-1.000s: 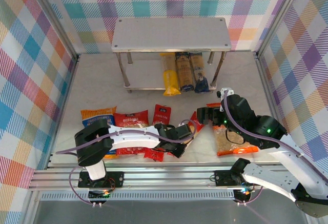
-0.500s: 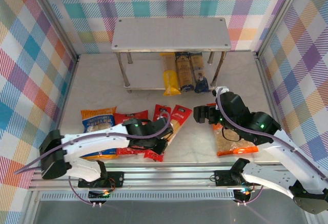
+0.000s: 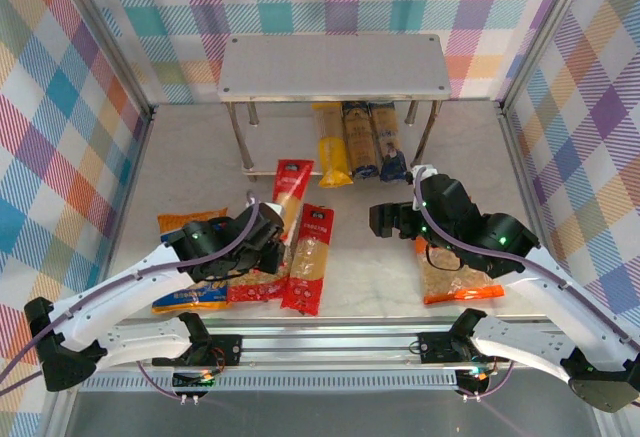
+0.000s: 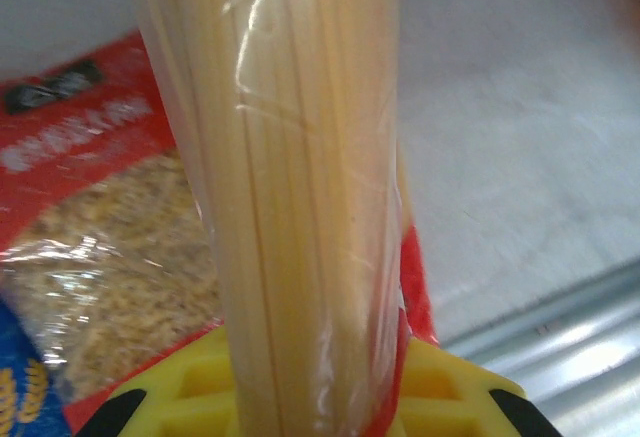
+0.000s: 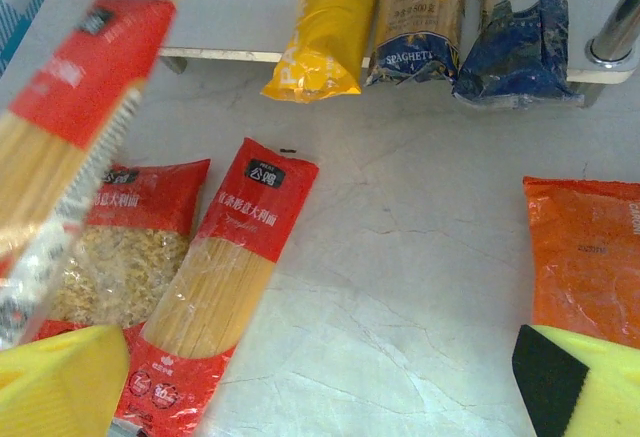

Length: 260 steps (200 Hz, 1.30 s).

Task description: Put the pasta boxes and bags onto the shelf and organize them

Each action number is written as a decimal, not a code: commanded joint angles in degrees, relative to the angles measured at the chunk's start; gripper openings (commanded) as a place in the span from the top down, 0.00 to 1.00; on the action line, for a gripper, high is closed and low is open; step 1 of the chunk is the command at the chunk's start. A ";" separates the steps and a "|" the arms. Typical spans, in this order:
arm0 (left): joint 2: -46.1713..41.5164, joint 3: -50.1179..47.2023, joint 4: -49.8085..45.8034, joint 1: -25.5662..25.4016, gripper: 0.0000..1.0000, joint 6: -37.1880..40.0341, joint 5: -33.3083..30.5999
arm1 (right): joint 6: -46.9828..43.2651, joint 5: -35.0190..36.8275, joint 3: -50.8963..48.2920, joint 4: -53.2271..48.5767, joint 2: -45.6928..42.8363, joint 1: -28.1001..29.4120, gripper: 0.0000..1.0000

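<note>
The space beside the yellow pack is free, so my left gripper will next move outward and lower the red pack there, onto the bare part of the lower board [image 3: 285,142].
My left gripper [image 3: 265,232] is shut on the lower end of a red spaghetti pack [image 3: 288,185] and holds it off the table, its top pointing toward the shelf [image 3: 335,67]. In the left wrist view the pack [image 4: 310,207] stands between the yellow fingers [image 4: 190,397]. A second red pack [image 3: 311,255] lies flat beside it. A yellow pack [image 3: 332,149] and two clear-fronted packs [image 3: 361,142] lie on the lower board. The red bag [image 5: 120,247] and the blue-and-orange bag [image 3: 185,225] lie at the left. My right gripper [image 3: 385,219] hangs open over bare table, next to the orange bag [image 5: 590,257].
Thin metal shelf legs [image 3: 237,132] stand on the table behind the packs. Plaid walls [image 3: 60,137] close in both sides and the back. An aluminium rail [image 3: 320,342] runs along the near edge. Bare table lies between the lying red pack and the orange bag.
My left arm swung back and to the left, carrying the red spaghetti pack up off the table toward the shelf. The right gripper drifted slightly left and away, still open.
</note>
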 commanded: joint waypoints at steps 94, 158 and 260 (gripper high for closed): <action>33.38 27.07 11.48 17.21 1.00 13.38 -6.02 | -3.73 -0.89 4.49 1.54 2.35 -0.33 0.01; 49.65 42.40 8.44 20.99 1.00 13.13 -6.30 | -4.88 0.92 4.61 1.01 1.81 -0.40 0.01; 61.20 52.21 7.85 23.39 1.00 11.21 -0.64 | -5.40 1.84 3.75 0.65 1.24 -1.37 0.01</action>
